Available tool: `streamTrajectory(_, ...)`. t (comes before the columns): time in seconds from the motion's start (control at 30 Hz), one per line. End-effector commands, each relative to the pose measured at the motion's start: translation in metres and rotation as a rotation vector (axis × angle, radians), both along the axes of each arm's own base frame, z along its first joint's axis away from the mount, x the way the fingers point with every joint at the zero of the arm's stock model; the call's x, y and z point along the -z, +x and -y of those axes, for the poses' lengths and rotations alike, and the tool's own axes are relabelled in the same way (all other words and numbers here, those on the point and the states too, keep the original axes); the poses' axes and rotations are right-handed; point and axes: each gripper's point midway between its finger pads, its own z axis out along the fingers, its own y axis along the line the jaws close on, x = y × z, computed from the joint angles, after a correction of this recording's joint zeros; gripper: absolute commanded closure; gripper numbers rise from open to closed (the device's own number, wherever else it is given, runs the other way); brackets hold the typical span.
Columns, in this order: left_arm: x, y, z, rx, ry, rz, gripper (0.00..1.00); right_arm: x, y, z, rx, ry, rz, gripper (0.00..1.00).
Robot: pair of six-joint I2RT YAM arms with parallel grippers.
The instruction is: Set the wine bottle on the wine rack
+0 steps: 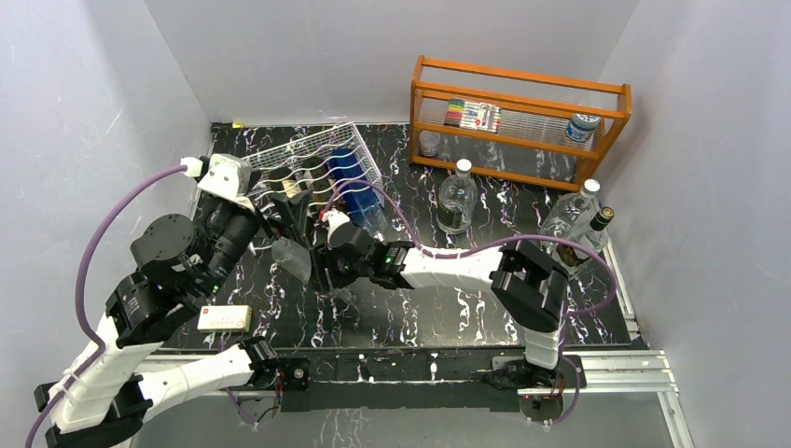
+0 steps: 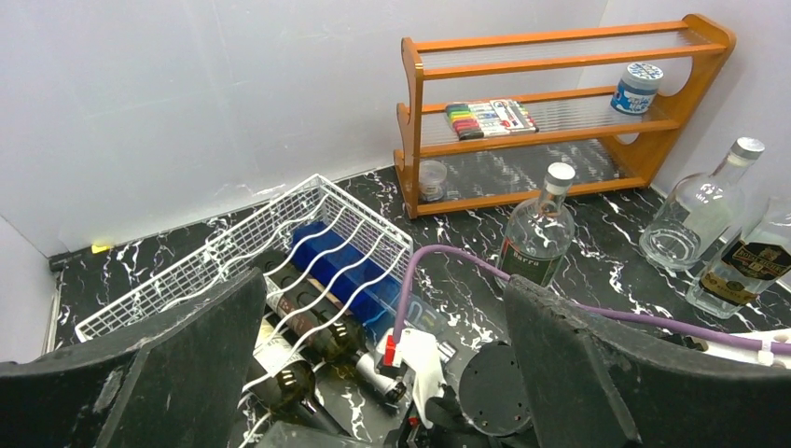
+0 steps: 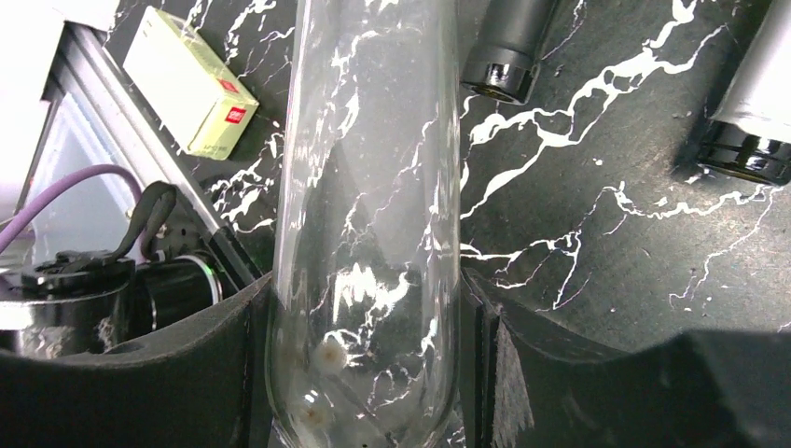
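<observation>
Free space lies outward there beside the dark bottles. My right gripper should turn the clear bottle to point outward, slide it into the rack [image 1: 312, 163] and let go.
The white wire wine rack [image 1: 312, 163] stands at the back left and holds dark wine bottles [image 2: 317, 322] and a blue bottle [image 2: 347, 261]; it also shows in the left wrist view [image 2: 280, 219]. My right gripper [image 1: 326, 266] is shut on a clear glass wine bottle [image 1: 291, 259], just in front of the rack. In the right wrist view the clear bottle [image 3: 373, 187] fills the gap between the fingers of the right gripper [image 3: 364, 373]. My left gripper [image 1: 278, 213] hovers at the rack's near end, open and empty, its fingers [image 2: 168, 373] wide apart.
An orange wooden shelf [image 1: 518, 117] with markers and a jar stands at the back right. Clear bottles [image 1: 457, 201] [image 1: 571, 213] and a dark-capped bottle [image 1: 589, 238] stand in front of it. A pale box [image 1: 224, 317] lies near the front left. Two dark bottle necks [image 3: 508, 47] point toward the clear bottle.
</observation>
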Motion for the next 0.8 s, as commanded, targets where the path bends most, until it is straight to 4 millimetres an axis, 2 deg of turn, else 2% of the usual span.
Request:
streamTrajectory(0.0,-0.002,0.000,0.002,0.005,-0.001,-0.006,0.02,-0.066,0.022,-0.039,0.080,0.221,0.068,1.00)
streamTrajectory(0.2,0.000,0.002,0.006,0.010,0.012,-0.010,0.02,-0.062,0.036,-0.060,0.144,0.248,0.101,1.00)
streamTrajectory(0.5,-0.012,-0.004,-0.004,0.002,-0.018,0.007,0.02,-0.054,0.065,-0.093,0.245,0.287,0.160,1.00)
streamTrajectory(0.77,-0.010,-0.005,-0.007,0.001,-0.012,-0.003,0.02,-0.054,0.092,-0.120,0.316,0.325,0.234,1.00)
